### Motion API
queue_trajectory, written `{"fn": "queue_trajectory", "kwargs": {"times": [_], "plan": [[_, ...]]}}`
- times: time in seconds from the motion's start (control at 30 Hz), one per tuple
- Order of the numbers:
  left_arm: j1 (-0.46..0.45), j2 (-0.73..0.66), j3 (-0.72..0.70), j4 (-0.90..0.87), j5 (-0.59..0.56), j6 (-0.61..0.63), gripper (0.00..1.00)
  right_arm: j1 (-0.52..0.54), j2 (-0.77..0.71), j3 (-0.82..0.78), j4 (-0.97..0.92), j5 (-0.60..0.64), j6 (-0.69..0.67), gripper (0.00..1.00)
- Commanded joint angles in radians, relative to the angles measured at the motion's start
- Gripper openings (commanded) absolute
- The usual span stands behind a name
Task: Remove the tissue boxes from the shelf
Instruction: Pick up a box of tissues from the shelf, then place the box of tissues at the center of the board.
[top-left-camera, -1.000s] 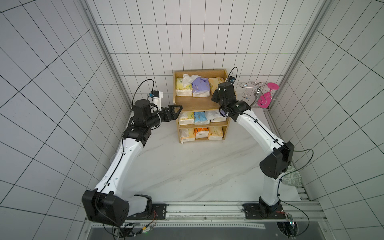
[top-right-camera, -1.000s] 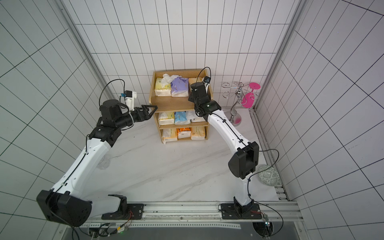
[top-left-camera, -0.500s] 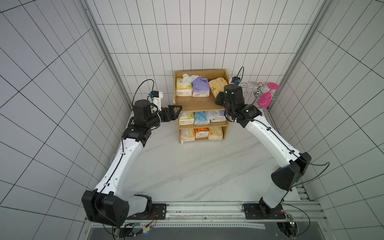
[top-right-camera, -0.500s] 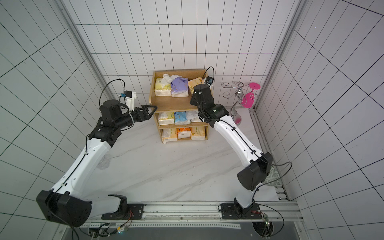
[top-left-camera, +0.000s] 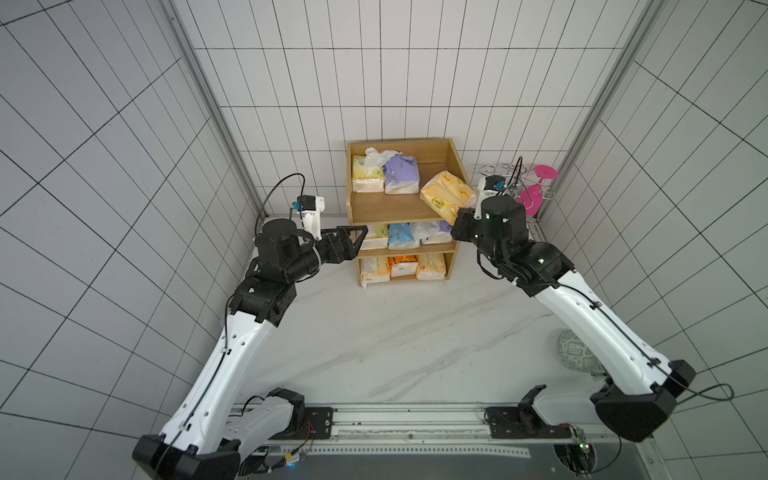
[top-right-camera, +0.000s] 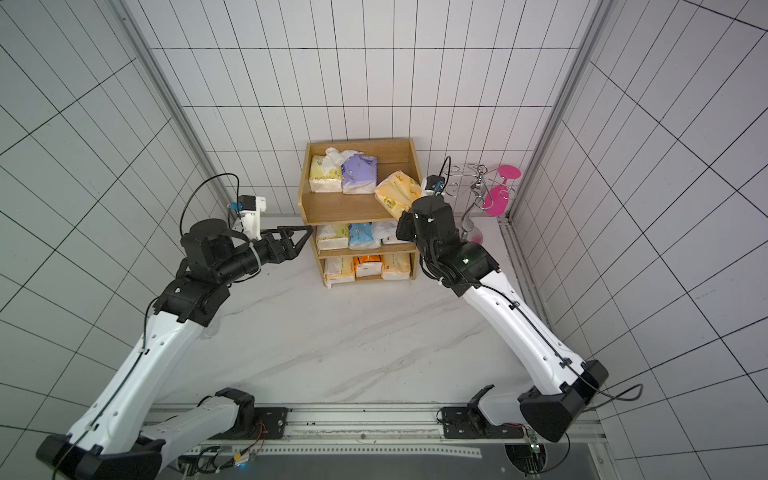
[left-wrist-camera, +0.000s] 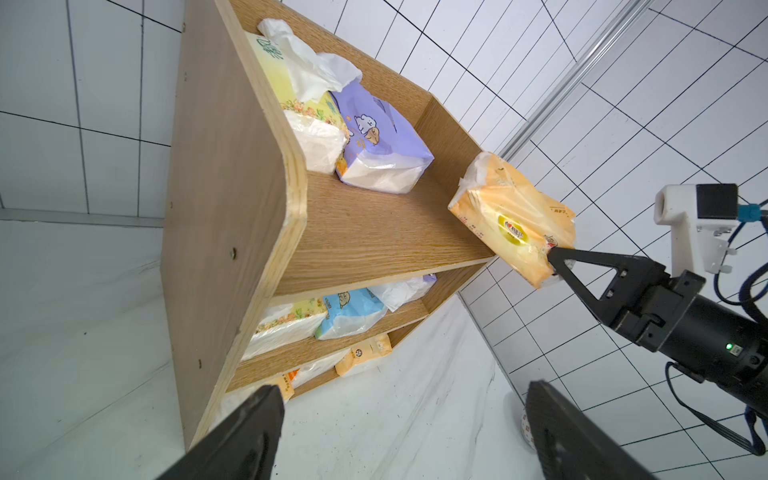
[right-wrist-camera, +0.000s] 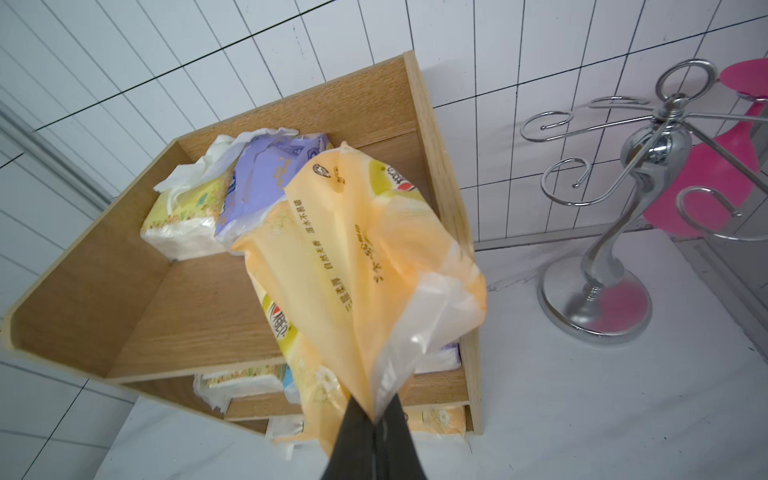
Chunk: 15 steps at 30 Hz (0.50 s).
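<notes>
The part of the bare tabletop before the shelf is clear, so my right gripper should carry the peach-orange pack (top-left-camera: 446, 195) back and down to it and release the pack there.
The light-wood shelf (top-left-camera: 399, 208) (top-right-camera: 353, 210) stands against the back wall. My right gripper (right-wrist-camera: 376, 419) is shut on the plastic end of a peach-orange tissue pack (top-left-camera: 446, 195) (right-wrist-camera: 361, 257), which hangs tilted over the top tier's right front corner. A pale yellow pack (top-left-camera: 367, 176) and a purple pack (top-left-camera: 401, 176) stay on the top tier. The middle and bottom tiers each hold three packs. My left gripper (top-left-camera: 360, 232) (left-wrist-camera: 401, 399) is open and empty, level with the middle tier, just outside the shelf's left side panel (left-wrist-camera: 232, 208).
A silver stand (right-wrist-camera: 615, 257) with a pink glass (top-left-camera: 536, 193) is right of the shelf, close to my right wrist. A patterned round object (top-left-camera: 575, 356) lies by the right wall. Tiled walls close in on three sides.
My right gripper closed on the peach-orange pack and drew it off the top tier toward the right front corner. The left jaws opened a little wider; that arm drew back a little.
</notes>
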Motion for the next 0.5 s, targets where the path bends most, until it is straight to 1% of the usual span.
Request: {"fn": "queue_trajectory", "kwargs": {"times": [0.0, 0.07, 0.17, 0.23, 0.33, 0.43, 0.47], "plan": [[-0.002, -0.105, -0.052, -0.094, -0.073, 0.027, 0.96, 0.038, -0.112, -0.101, -0.024, -0.151, -0.058, 0.0], [-0.002, -0.18, -0.113, -0.127, -0.091, 0.022, 0.96, 0.072, -0.173, -0.183, -0.024, -0.23, -0.072, 0.0], [-0.002, -0.294, -0.225, -0.147, -0.115, -0.025, 0.96, 0.133, -0.225, -0.307, -0.017, -0.31, -0.079, 0.0], [-0.003, -0.374, -0.295, -0.159, -0.134, -0.063, 0.96, 0.188, -0.238, -0.394, -0.01, -0.308, -0.086, 0.0], [-0.002, -0.491, -0.379, -0.188, -0.165, -0.108, 0.96, 0.274, -0.231, -0.537, 0.049, -0.289, -0.083, 0.0], [-0.003, -0.573, -0.46, -0.213, -0.179, -0.156, 0.96, 0.328, -0.189, -0.668, 0.15, -0.283, -0.052, 0.0], [-0.003, -0.593, -0.487, -0.217, -0.179, -0.176, 0.93, 0.341, -0.174, -0.719, 0.209, -0.295, -0.043, 0.0]]}}
